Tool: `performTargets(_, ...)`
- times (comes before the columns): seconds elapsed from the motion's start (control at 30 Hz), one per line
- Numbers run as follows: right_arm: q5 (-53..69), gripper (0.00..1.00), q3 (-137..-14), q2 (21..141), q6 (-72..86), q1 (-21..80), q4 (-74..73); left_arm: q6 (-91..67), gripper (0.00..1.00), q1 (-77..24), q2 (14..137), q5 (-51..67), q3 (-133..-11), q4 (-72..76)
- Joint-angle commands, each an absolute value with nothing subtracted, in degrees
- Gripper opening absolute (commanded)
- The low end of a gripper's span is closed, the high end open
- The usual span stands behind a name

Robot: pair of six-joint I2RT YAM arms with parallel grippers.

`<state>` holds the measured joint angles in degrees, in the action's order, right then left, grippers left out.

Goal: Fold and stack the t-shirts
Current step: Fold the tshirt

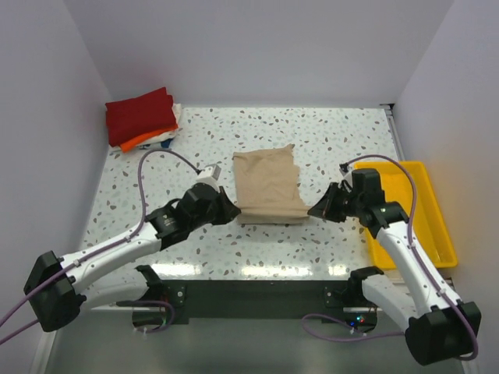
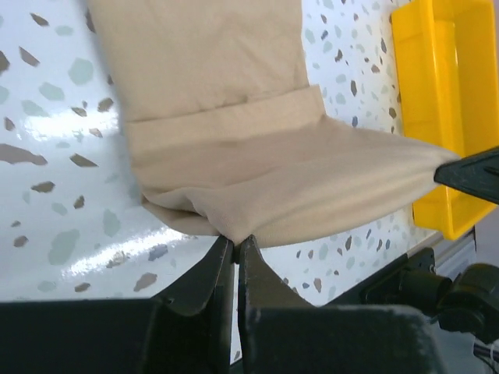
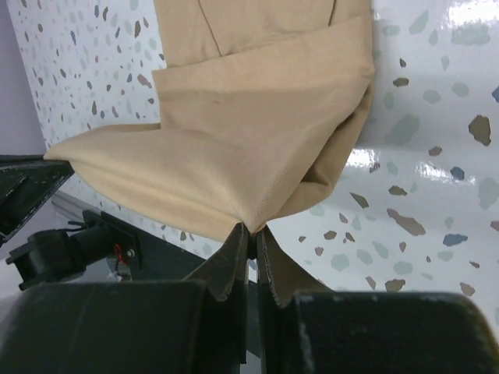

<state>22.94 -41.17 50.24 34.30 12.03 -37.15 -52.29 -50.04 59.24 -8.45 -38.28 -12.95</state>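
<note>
My left gripper carries the lifted near corner outward over the flat cloth next and releases it at the shirt's far edge [image 1: 240, 155], which lies outward of the gripper.
The tan t-shirt [image 1: 267, 184] lies partly folded in the middle of the table, its near edge lifted. My left gripper [image 1: 234, 212] is shut on the shirt's near left corner [image 2: 226, 222]. My right gripper [image 1: 313, 210] is shut on the near right corner [image 3: 251, 218]. The cloth stretches between the two grippers above the table. A stack of folded shirts sits at the far left corner: dark red [image 1: 140, 114] on top, orange [image 1: 142, 141] and white [image 1: 168, 134] under it.
A yellow plastic tray [image 1: 433, 234] stands at the right edge of the table, also in the left wrist view [image 2: 437, 93]. White walls close in the left, back and right sides. The dark arm mount [image 1: 249, 296] runs along the near edge.
</note>
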Motion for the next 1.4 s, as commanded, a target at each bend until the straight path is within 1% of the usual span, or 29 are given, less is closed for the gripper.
performTargets(0.0,21.01,0.01,-45.69,55.61,33.75,11.78,-32.79,-45.98,0.0,-44.31,61.34,-3.62,-41.83,-11.97)
performTargets(0.27,20.22,0.0,-55.01,69.33,34.8,11.78,-28.13,-40.79,0.0,-37.89,72.24,-0.26,-52.46,-12.22)
performTargets(0.33,19.87,0.0,-57.47,72.4,34.89,11.87,-27.69,-40.52,0.0,-35.87,74.69,2.45,-54.57,-11.6)
performTargets(0.7,18.72,0.0,-69.77,84.89,35.6,10.37,-26.37,-39.11,0.0,-27.08,86.39,11.41,-65.12,-8.79)
performTargets(1.0,21.18,0.0,-79.44,96.22,37.35,8.09,-25.14,-39.81,0.0,-22.77,97.89,15.9,-74.52,-7.47)
performTargets(1.37,22.5,0.0,-90.96,111.16,38.41,7.38,-24.61,-41.66,0.0,-18.11,109.41,20.3,-81.73,-4.84)
